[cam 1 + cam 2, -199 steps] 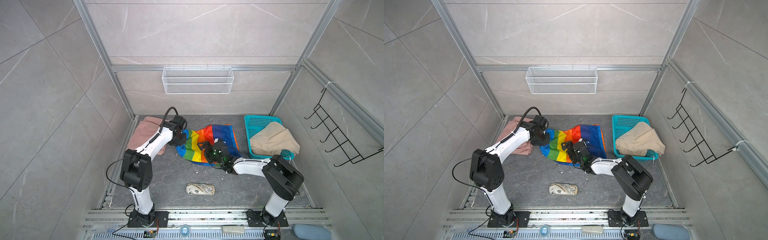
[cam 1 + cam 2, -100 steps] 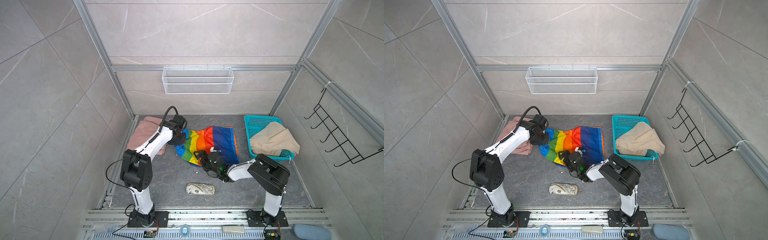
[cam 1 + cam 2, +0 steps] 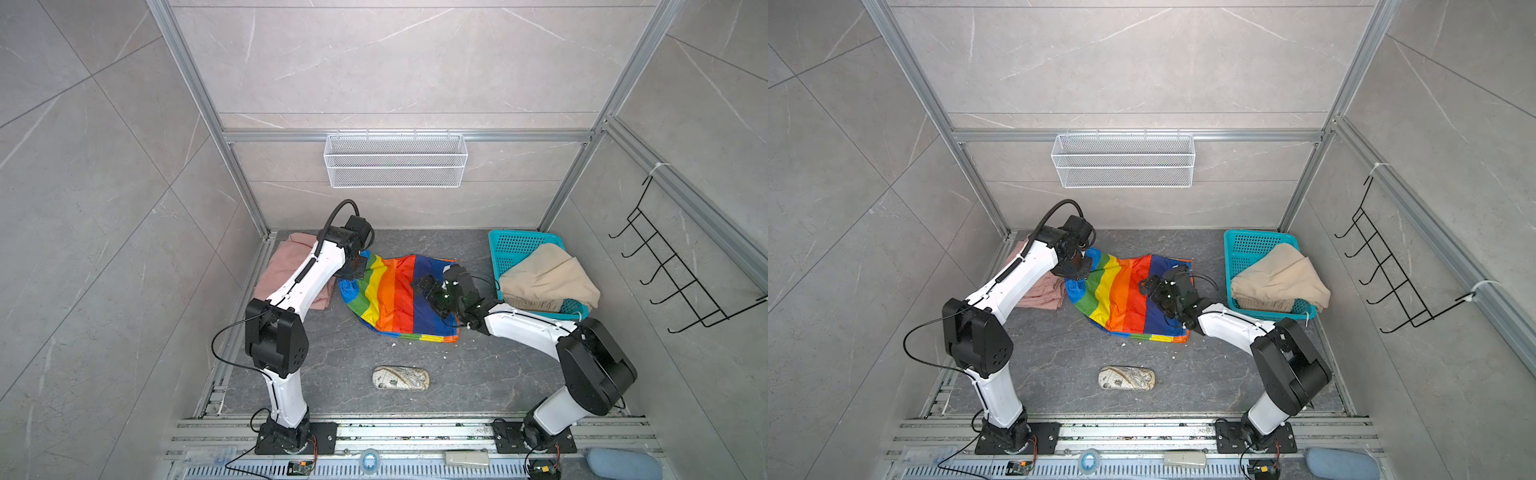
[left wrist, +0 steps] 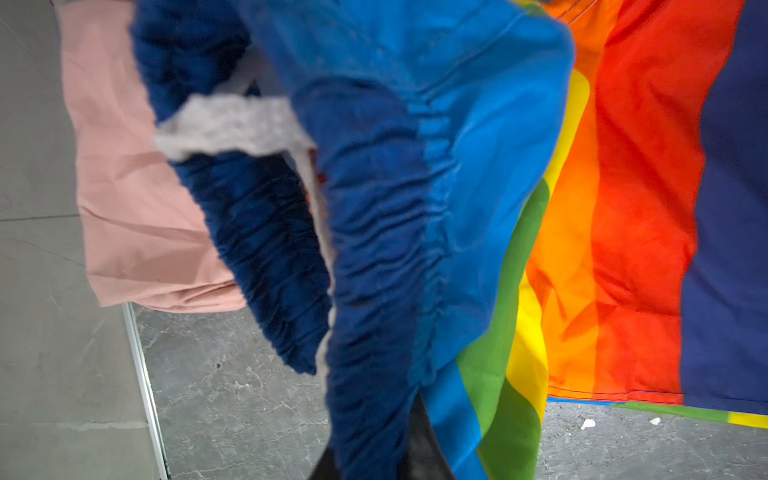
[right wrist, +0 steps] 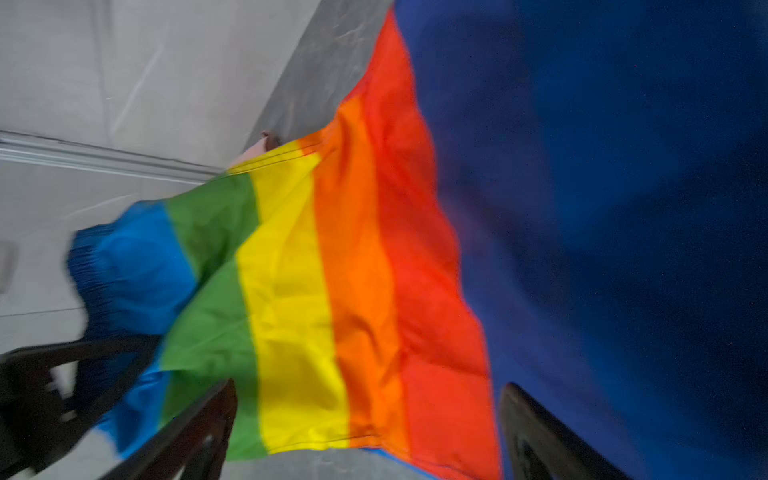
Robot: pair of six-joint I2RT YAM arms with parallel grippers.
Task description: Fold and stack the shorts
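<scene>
The shorts lie spread out, so the left gripper will next fold the waistband [image 4: 374,249] over onto the dark blue stripe [image 4: 729,240] past the red and let it go.
The rainbow-striped shorts [image 3: 390,295] [image 3: 1121,297] lie spread on the grey floor in both top views. My left gripper [image 3: 354,269] [image 3: 1079,269] [image 4: 374,461] is shut on their gathered blue waistband [image 4: 374,249] at the far left corner. My right gripper [image 3: 428,291] [image 3: 1158,291] [image 5: 365,432] hovers open over the dark blue stripe, its fingers [image 5: 536,432] wide apart with nothing between them. The dusty pink shorts [image 3: 286,266] [image 3: 1040,293] [image 4: 133,199] lie folded at the left, partly behind my left arm. The beige shorts [image 3: 548,278] [image 3: 1279,278] are heaped in the basket.
A teal perforated basket [image 3: 515,243] [image 3: 1250,245] stands at the back right. A small patterned pouch [image 3: 401,378] [image 3: 1126,378] lies near the front middle. A white wire shelf [image 3: 395,160] hangs on the back wall and black hooks [image 3: 673,274] on the right wall.
My right gripper swung toward the near-left edge of the rainbow shorts, then back over the blue stripe. The shorts now lie a little further left. My left gripper has kept its hold.
</scene>
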